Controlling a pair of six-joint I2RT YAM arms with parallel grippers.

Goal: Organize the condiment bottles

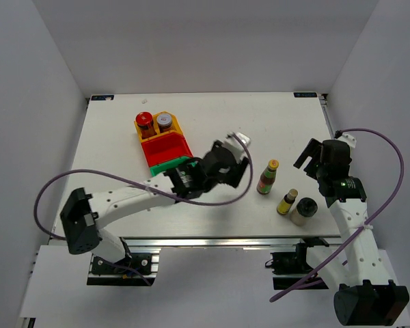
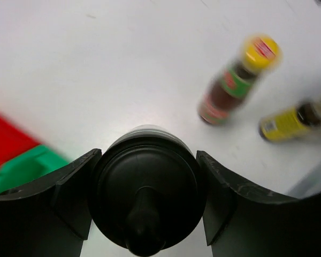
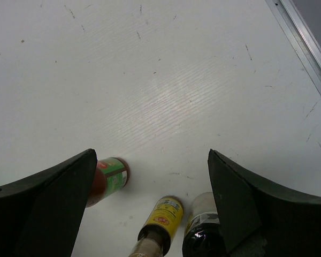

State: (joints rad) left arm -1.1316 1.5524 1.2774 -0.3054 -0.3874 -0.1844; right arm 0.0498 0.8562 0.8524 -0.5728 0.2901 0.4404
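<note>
Next I should swing my left gripper over the red bin's empty bottom, lower and release the jar, since the red bin's bottom is to its left in the top view.
My left gripper (image 1: 236, 149) is shut on a black-lidded jar (image 2: 147, 184), held off the table right of the bins; its pale body (image 1: 241, 139) sticks out past the fingers. A red-capped jar (image 1: 145, 121) and a silver-capped jar (image 1: 165, 121) stand in the yellow bin (image 1: 178, 127). A slim yellow-capped bottle (image 1: 267, 176) with a red and green label, a second slim bottle (image 1: 287, 201) and another black-lidded jar (image 1: 304, 210) stand at the right. My right gripper (image 1: 309, 156) is open and empty, just behind those three (image 3: 163, 217).
A red bin (image 1: 165, 149) and a green bin (image 1: 172, 165) sit in a row in front of the yellow bin. The green bin (image 2: 21, 168) lies just left of my left gripper. The table's right edge rail (image 3: 305, 43) runs close to my right arm.
</note>
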